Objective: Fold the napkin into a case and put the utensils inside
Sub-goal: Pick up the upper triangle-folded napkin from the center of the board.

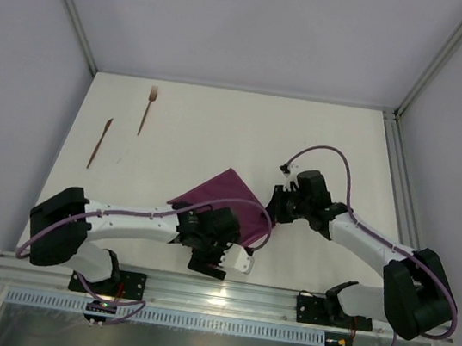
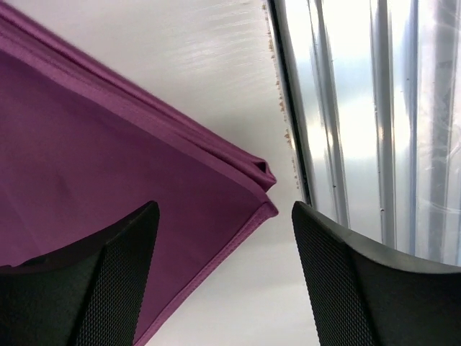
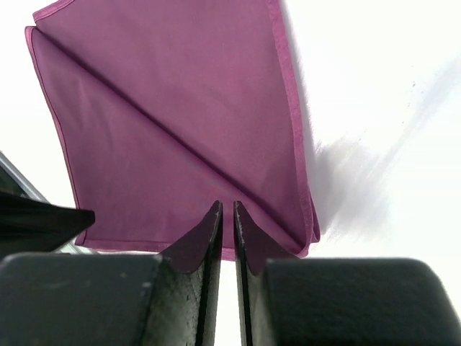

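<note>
My left gripper lowers onto the napkin's near corner [image 2: 263,193] next and closes its open fingers there, since the stacked cloth layers meet at that corner between my fingers.
The plum-purple napkin [image 1: 226,195] lies folded on the white table between the two arms, with a diagonal crease showing in the right wrist view [image 3: 180,130]. My left gripper [image 1: 226,262] is open over the napkin's near corner [image 2: 108,166], its jaws [image 2: 225,210] wide apart and nothing between them. At the napkin's right edge my right gripper [image 1: 275,204] hangs with its jaws [image 3: 227,206] only a slit apart and no cloth between them. The utensils lie far left at the back: a brown fork [image 1: 146,109] and a slim knife-like stick [image 1: 100,142].
A metal rail [image 1: 221,298] runs along the table's near edge, close to the left gripper, and shows as shiny metal [image 2: 360,144] in the left wrist view. Grey walls and frame posts bound the table. Purple cables loop over both arms.
</note>
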